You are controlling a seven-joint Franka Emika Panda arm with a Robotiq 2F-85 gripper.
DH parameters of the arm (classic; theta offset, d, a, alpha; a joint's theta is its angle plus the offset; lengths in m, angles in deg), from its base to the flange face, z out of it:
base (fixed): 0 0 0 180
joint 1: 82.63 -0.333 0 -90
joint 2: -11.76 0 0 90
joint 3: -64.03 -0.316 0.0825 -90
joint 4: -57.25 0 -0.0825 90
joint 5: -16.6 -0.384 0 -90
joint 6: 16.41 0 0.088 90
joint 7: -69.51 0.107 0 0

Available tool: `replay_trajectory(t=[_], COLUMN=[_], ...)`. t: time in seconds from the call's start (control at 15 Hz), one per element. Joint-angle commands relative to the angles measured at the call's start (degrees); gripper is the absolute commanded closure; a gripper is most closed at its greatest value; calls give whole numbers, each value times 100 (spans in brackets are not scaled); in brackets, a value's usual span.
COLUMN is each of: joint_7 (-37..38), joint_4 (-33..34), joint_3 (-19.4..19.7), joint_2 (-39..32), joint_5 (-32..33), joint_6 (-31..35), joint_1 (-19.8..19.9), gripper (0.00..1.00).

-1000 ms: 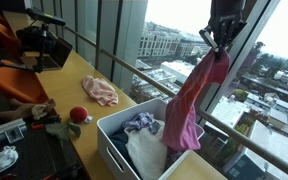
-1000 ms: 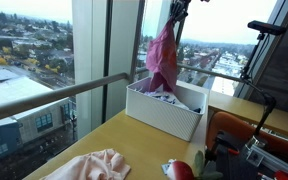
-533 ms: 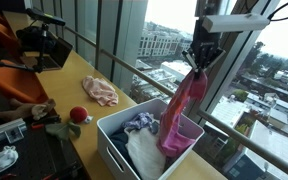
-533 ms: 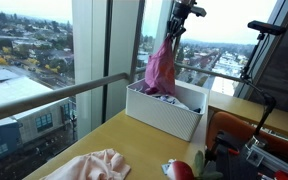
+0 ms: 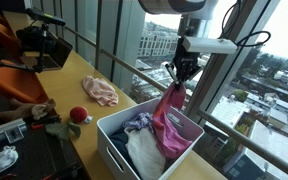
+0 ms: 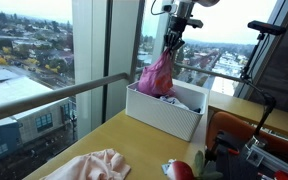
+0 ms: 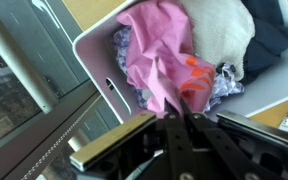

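Note:
The pink cloth's lower part already rests inside the white bin (image 5: 114, 150), so next the gripper should shift above the bin toward the blue garment (image 5: 139, 124) and open to release the top of the pink cloth.
My gripper (image 5: 177, 82) is shut on the top of a pink cloth (image 5: 168, 118), which hangs from it into a white bin (image 5: 114, 150). The cloth's lower part rests on other clothes in the bin, among them a blue garment (image 5: 139, 124) and a white one (image 5: 146, 155). In an exterior view the gripper (image 6: 170, 45) holds the pink cloth (image 6: 156, 76) over the white bin (image 6: 164, 114) by the window. In the wrist view the jaws (image 7: 174, 112) pinch the pink cloth (image 7: 162, 55) above the bin (image 7: 92, 52).
A second pink cloth (image 5: 100, 92) lies on the wooden table (image 5: 79, 70), also seen in an exterior view (image 6: 86, 166). A red ball (image 5: 77, 115) and stuffed toys sit near the table's edge. Camera gear (image 5: 39, 42) stands at the back. Window glass and a railing (image 6: 44, 96) run beside the bin.
The gripper has come down with the pink cloth; the cloth hung high over the bin and now its lower part lies bunched inside it.

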Motion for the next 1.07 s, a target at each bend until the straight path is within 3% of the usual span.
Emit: replay_trajectory(t=[0.0, 0.2, 0.27, 0.4, 0.8, 1.0], joint_7=[-155, -162, -151, -140, -510, -593], joint_4=[-409, -544, -551, -603, -1012, -1094], joint_3=[15, 29, 33, 38, -57, -90], joint_2=[201, 188, 175, 190, 1035, 1229], joint_5=[-98, -78, -82, -84, -450, -836], joint_6=[74, 55, 5, 4, -13, -7], joint_1=[-65, -87, -88, -86, -10, -199], gripper=[99, 99, 71, 65, 21, 1])
